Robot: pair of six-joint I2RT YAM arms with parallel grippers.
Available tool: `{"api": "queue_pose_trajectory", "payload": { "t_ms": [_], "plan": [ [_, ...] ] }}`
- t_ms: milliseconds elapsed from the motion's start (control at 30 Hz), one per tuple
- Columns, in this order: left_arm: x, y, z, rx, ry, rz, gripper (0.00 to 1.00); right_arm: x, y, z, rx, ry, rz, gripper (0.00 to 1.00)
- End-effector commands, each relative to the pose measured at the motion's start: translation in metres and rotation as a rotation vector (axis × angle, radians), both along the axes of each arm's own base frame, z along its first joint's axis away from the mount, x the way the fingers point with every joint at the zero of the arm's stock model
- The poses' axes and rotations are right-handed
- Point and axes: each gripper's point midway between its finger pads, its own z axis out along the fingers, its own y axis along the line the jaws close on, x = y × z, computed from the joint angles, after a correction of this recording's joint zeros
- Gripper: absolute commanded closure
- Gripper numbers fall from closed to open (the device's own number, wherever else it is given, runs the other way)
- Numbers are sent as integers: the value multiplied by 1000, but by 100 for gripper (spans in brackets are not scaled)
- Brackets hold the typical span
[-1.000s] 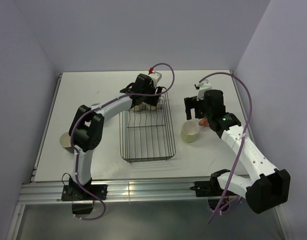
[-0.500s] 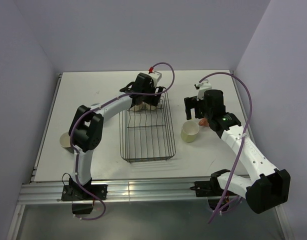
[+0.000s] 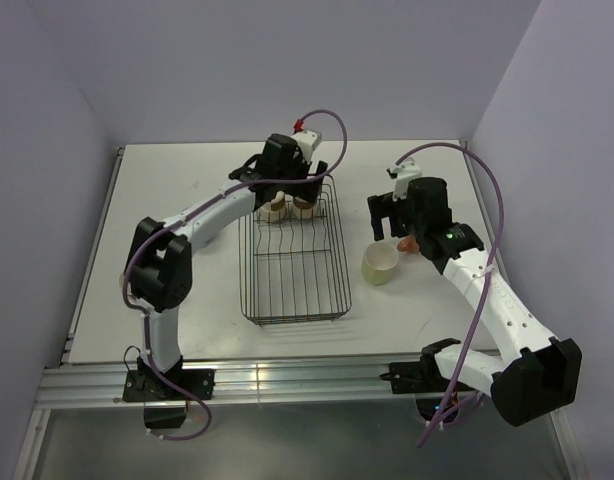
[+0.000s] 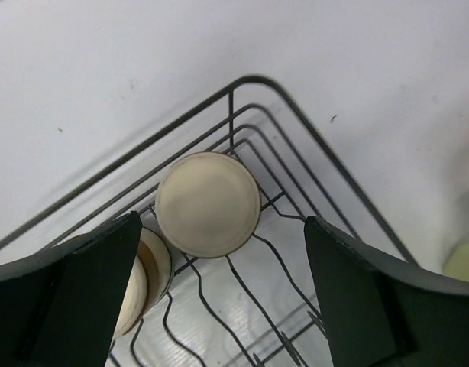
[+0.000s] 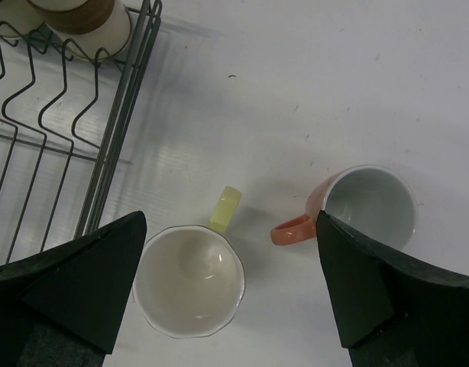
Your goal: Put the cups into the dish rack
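Observation:
Next, my right gripper moves down and back astride the rim of the yellow mug (image 3: 380, 263) on that side, since bare tabletop leaves room away from the rack.
The black wire dish rack (image 3: 292, 290) lies mid-table. Two tan tumblers (image 3: 277, 207) (image 3: 305, 207) stand at its far end. In the left wrist view one tumbler (image 4: 208, 202) shows its flat cream base, and the other (image 4: 147, 275) is half hidden behind a finger. My left gripper (image 3: 290, 190) (image 4: 227, 306) hovers open above them, holding nothing. To the right of the rack sit a pale yellow mug (image 3: 380, 263) (image 5: 189, 290) and a salmon-pink mug (image 3: 409, 243) (image 5: 368, 206). My right gripper (image 3: 389, 225) (image 5: 231, 298) hangs open above the yellow mug.
The rack's side wall (image 5: 116, 130) runs close to the yellow mug's left. White tabletop (image 3: 187, 190) stretches left of the rack. Grey walls close in the table on three sides.
My left gripper has opened wider and lifted back off the two tumblers, which stay in the rack. The left elbow has swung left. The right arm has not moved.

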Motion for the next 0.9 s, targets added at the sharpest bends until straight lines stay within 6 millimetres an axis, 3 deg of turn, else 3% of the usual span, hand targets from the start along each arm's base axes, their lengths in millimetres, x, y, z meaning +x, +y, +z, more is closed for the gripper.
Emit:
{"api": "queue_pose_trajectory", "payload": {
  "t_ms": [0,33,133,267,367,633,867],
  "plan": [
    [-17,-2,120,-136,-211,-81,3,0,3,19,-28,5,67,0],
    [-27,5,138,-147,-240,-95,3,-2,6,21,-32,16,93,0],
    [-51,17,156,-120,-249,-169,2,-11,3,7,-92,101,146,0],
    [-79,37,153,-148,-137,-263,3,-27,-3,-16,-148,243,201,3],
    [-101,46,154,-219,-90,-334,4,-33,-3,-19,-156,304,243,7],
    [-118,62,153,-317,-13,-280,9,-43,-11,-36,-125,423,163,23],
    [-115,68,153,-320,-4,-218,10,-55,-14,-59,-84,496,82,29]
  ]
}}
